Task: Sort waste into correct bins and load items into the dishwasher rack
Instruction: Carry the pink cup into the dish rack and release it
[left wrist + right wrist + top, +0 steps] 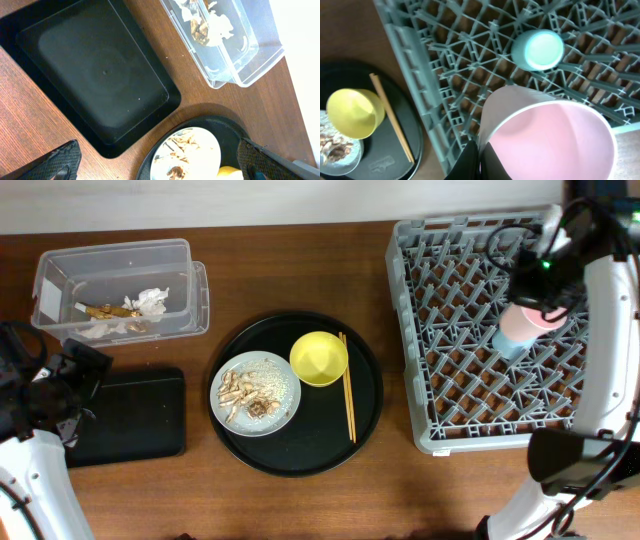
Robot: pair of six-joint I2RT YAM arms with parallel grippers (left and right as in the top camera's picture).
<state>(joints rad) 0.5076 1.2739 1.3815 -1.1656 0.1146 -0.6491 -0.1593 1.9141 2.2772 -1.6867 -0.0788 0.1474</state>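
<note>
The right gripper lowers the pink cup back past the light-blue cup next, tilting it toward level, onto the rack's empty near wires [500,400].
My right gripper [482,162] is shut on the rim of the pink cup [550,142] and holds it above the grey dishwasher rack [480,250]; the cup also shows from overhead [522,328]. A light-blue cup [538,50] stands in the rack. The grey plate [283,408] with beige food bits [245,388], the yellow bowl [319,358] and the chopsticks [349,385] lie on the round black tray [300,455]. My left gripper [157,167] is open and empty above the shallow black tray [95,75]. The clear tub [120,285] holds napkins and brown scraps.
The wooden table [300,510] carries everything. The clear tub stands at the far left, the shallow black tray [135,415] in front of it. The rack fills the right side. The right arm [600,330] reaches over the rack's right edge.
</note>
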